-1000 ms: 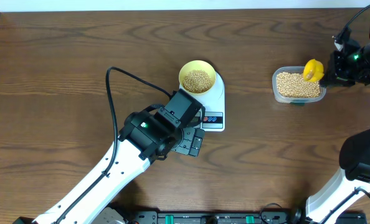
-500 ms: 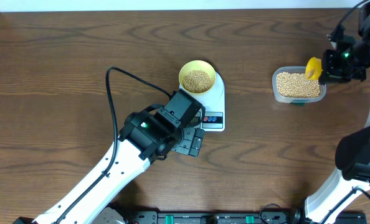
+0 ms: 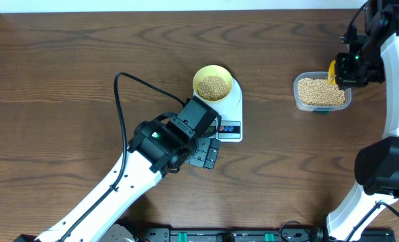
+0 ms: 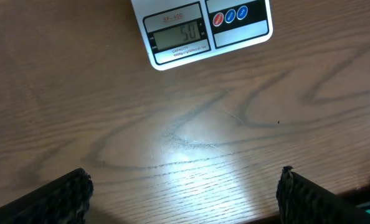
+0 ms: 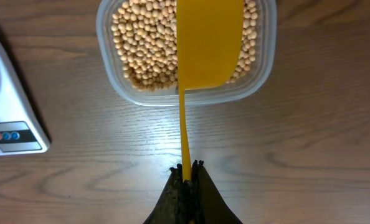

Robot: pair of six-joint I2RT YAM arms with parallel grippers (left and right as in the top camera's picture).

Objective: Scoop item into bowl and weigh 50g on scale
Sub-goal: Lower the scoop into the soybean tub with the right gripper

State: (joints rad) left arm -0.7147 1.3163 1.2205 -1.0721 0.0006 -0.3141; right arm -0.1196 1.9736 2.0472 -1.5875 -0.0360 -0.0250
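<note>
I should lower my right gripper to the left in the overhead view, over the beans in the tub, and let go of the scoop (image 5: 208,43), because the scale shows the wanted weight.
The pale-yellow bowl (image 3: 213,84) stands on the white scale (image 3: 232,111) and holds a heap of tan beans (image 3: 213,87). In the left wrist view the scale's display (image 4: 177,34) reads 50. My left gripper (image 4: 185,177) hovers open over bare wood just in front of the scale's button end, with nothing between its fingers. My right gripper (image 5: 187,167) is shut on the thin handle of a yellow scoop (image 5: 208,43). The scoop hangs over the clear tub (image 5: 104,37) of beans (image 5: 144,46). No beans show on the scoop face that I see.
The tub (image 3: 297,94) sits at the right of the wooden table (image 3: 65,67), apart from the scale. The left arm (image 3: 119,181) stretches from the front edge toward the scale, with a black cable (image 3: 122,101) looping above it. The right arm (image 3: 394,101) runs down the right edge.
My right gripper has moved left and farther back with the scoop, which is turned more edge-on above the tub's right end. The left arm, bowl and scale have not moved.
</note>
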